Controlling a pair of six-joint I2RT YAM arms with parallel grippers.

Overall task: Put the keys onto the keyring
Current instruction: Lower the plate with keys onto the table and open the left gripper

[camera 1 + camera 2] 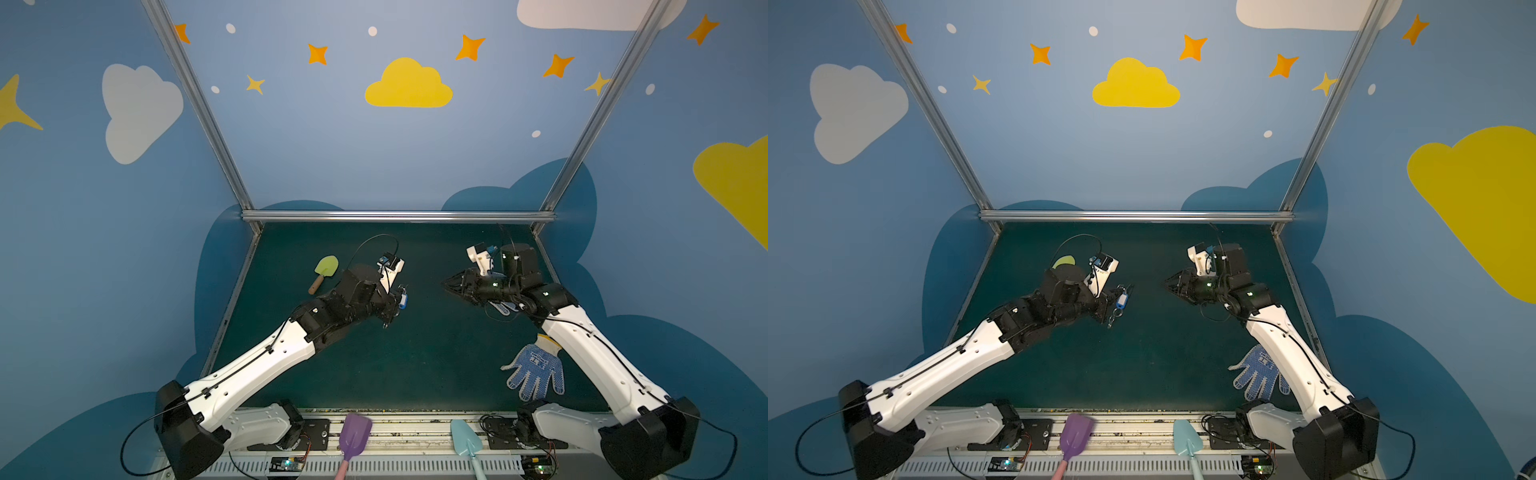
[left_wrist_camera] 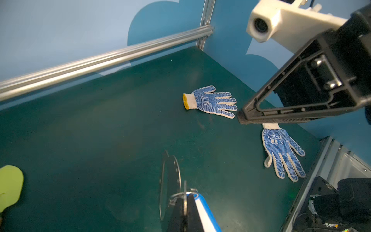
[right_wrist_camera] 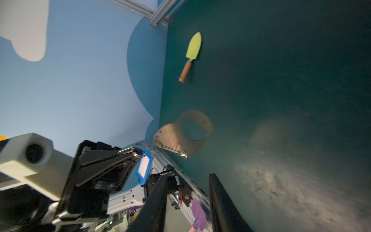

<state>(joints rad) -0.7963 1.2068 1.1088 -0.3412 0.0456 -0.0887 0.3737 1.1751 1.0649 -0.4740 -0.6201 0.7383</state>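
Note:
Next I will lower my left gripper to the bare mat [image 1: 392, 337] below it, tipping its fingers down, and release the key, since trowel and gloves lie well clear.
My left gripper [image 1: 400, 291] [image 1: 1119, 291] [image 2: 185, 195] [image 3: 134, 150] is shut on the tag's split ring and a thin metal piece, above the mat's middle left. The blue tag [image 3: 143, 167] [image 1: 1121, 300] [image 2: 206, 213] dangles from that ring. A grey plate [image 3: 168, 134] with an oval cutout hangs off the mat right at those fingertips; the left wrist view shows it edge-on [image 2: 170, 176]. How it links to the ring I cannot tell. My right gripper [image 1: 444, 283] [image 1: 1165, 284] [image 3: 189, 176] is open and empty, a short way to the right.
A yellow-green trowel [image 1: 326, 266] [image 3: 193, 47] lies at the back left of the green mat. One dotted blue glove [image 1: 536, 370] [image 2: 281, 148] lies front right, another [image 2: 210, 101] under the right arm. A purple scoop [image 1: 353, 432] and a pale blue one [image 1: 465, 440] rest on the front rail.

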